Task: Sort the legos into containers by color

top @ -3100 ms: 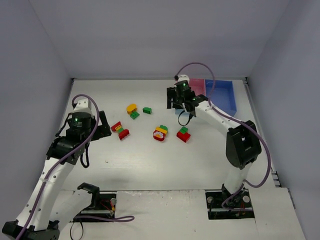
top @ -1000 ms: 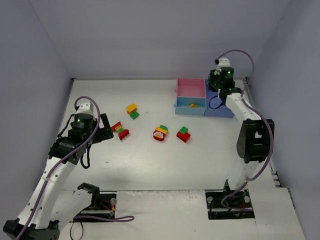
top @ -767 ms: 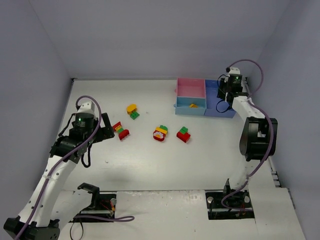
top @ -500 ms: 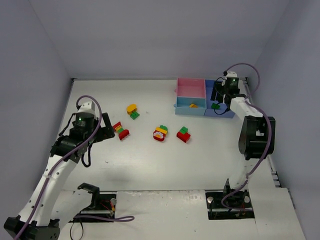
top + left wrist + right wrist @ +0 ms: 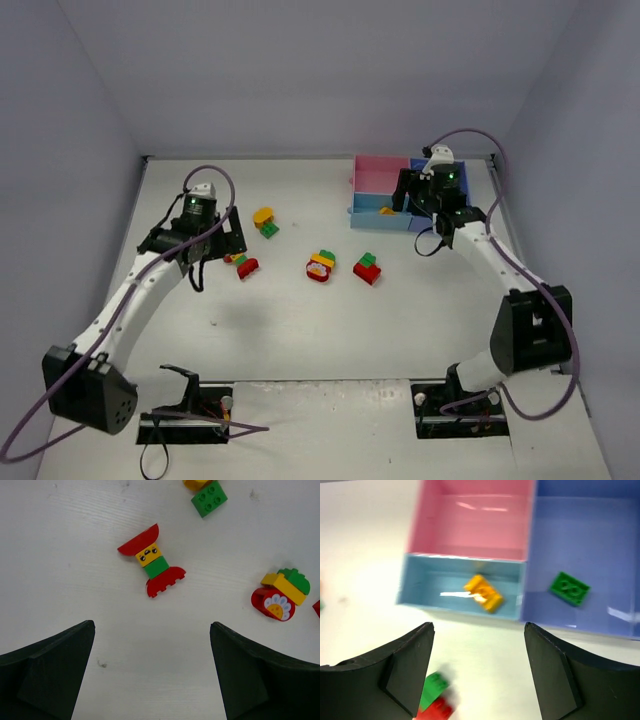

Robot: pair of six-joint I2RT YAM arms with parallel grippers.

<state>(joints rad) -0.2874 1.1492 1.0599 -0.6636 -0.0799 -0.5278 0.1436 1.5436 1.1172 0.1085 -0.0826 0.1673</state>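
My left gripper is to go outward next, to the right in the top view and down onto the yellow-and-green clump's yellow end [image 5: 262, 216] [image 5: 197, 484], because green has a different tray.
The containers stand joined at the far right: a pink tray [image 5: 470, 530], a light blue tray [image 5: 425, 585] holding a yellow brick [image 5: 483, 593], and a medium blue tray [image 5: 590, 540] holding a green brick [image 5: 569, 588]. My right gripper [image 5: 477, 630] hangs open and empty over the table just in front of the trays [image 5: 380, 178]. A green-and-red clump [image 5: 435, 700] lies below its left finger. My left gripper [image 5: 151, 630] is open, just short of a red-yellow-green clump [image 5: 151, 560]. From above, the left gripper [image 5: 222, 243] sits beside that clump [image 5: 241, 262].
A yellow-and-green clump [image 5: 265, 220] lies beyond the left gripper. A red, yellow and green clump with a flower face [image 5: 280, 594] and the green-red clump [image 5: 367, 268] sit mid-table. Grey walls close in the table on three sides.
The right gripper opened and dropped a green brick into the medium blue tray, then swung left and up over the trays' front. The left arm reached forward and right toward the red-yellow-green clump.
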